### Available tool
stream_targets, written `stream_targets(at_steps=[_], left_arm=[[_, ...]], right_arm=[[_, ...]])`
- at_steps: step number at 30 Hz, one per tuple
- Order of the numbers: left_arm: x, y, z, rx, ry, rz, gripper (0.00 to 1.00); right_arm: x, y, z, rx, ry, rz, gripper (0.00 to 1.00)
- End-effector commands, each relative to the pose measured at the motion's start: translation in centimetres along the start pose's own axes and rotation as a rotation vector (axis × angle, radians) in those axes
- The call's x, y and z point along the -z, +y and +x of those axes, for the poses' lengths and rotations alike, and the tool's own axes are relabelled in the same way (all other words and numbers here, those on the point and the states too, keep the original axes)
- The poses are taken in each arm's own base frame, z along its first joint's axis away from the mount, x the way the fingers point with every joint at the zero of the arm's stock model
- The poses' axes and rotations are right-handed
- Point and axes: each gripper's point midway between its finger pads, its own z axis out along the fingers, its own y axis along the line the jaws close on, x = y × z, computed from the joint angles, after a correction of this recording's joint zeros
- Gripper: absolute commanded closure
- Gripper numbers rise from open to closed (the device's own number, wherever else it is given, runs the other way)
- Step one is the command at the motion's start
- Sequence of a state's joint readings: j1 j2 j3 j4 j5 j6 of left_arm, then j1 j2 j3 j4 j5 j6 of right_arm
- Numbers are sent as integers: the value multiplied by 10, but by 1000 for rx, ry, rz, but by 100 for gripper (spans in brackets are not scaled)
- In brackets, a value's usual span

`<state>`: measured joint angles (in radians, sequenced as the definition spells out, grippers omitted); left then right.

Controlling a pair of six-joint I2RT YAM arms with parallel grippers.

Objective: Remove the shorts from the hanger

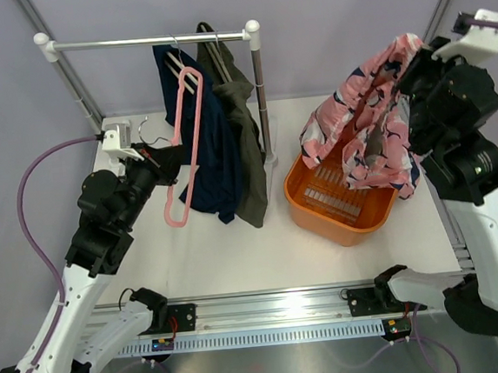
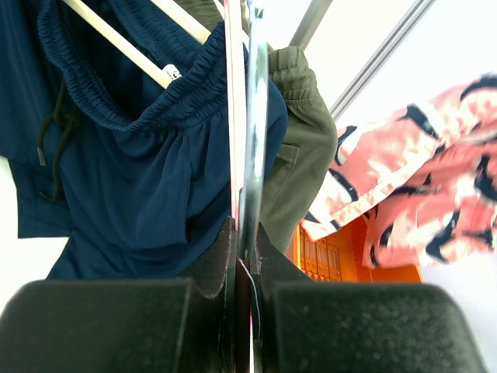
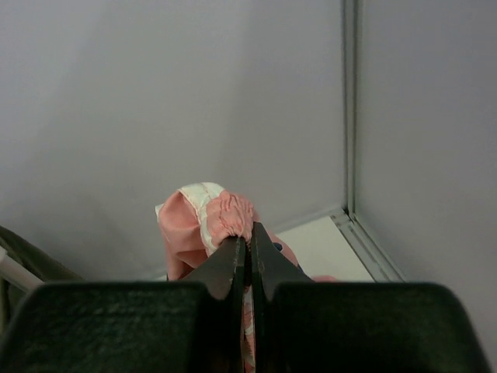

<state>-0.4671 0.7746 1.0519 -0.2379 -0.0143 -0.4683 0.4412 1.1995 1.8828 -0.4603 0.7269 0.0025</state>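
Note:
The robot's right gripper needs to lower the pink shorts, tipping down into the orange basket, and then let them go, because the shorts' loose end already hangs over the basket's opening.
The pink shorts with navy and white blotches (image 1: 366,124) hang from my right gripper (image 1: 406,72) above the orange basket (image 1: 321,213). In the right wrist view that gripper (image 3: 250,237) is shut on the gathered pink waistband (image 3: 225,216). My left gripper (image 1: 164,163) is shut on the empty pink hanger (image 1: 186,144), seen edge-on between the jaws in the left wrist view (image 2: 235,116). The navy shorts (image 1: 216,154) and the olive shorts (image 1: 247,143) hang on hangers from the rail (image 1: 149,41). Both also show in the left wrist view: navy (image 2: 140,179), olive (image 2: 299,148).
The rack's right post (image 1: 262,98) stands between the hanging shorts and the basket. White hanger bars (image 2: 116,43) run through the navy waistband. The pink shorts (image 2: 419,179) and the basket (image 2: 334,260) show at right in the left wrist view. Cage walls close in behind and to the right.

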Motion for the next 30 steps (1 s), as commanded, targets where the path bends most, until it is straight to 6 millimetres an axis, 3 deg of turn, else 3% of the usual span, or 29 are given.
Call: stream_targets(at_steps=[1,4,5,6,7,8,9,11,14,15,16,20,23,30], left_arm=[[-4,-11,-2,2,-15,60,100],[-5,-12,0,12,-8,66,100],[-5,-13,0,15,-6,70,100],[-5,-13,1,16,-4,71,100],[-5,-13,0,18,-6,70,100],[-5,-13,1,18,-2,71,100],[-4,-14,0,19,-4,73,100],[-3,-15,-1,21,-5,75,100],[1,-17,-6,25,-16,79,100],[2,-17,-7,28,-19,81,100],[4,-19,-10,28,-24,85,100],[9,-21,-17,23,-33,81,100],[12,-17,-22,17,-40,48,100],[27,-7,-39,20,-99,-24,100]], right_arm=[[10,-27,41,-68,77,105,100],[16,-39,97,-53,183,150,100],[15,-41,134,-18,249,155,100],[14,-48,148,-25,273,167,100],[14,-40,170,-57,327,121,100],[14,-44,204,-39,398,126,100],[12,-46,223,-49,442,128,100],[5,-54,279,-94,582,130,100],[-9,-59,341,-161,747,118,100],[-11,-57,356,-170,795,112,100],[-12,-51,383,-182,880,91,98],[-6,-30,426,-252,1005,6,83],[-1,-21,443,-294,1048,-37,72],[22,11,486,-391,1196,-183,66]])
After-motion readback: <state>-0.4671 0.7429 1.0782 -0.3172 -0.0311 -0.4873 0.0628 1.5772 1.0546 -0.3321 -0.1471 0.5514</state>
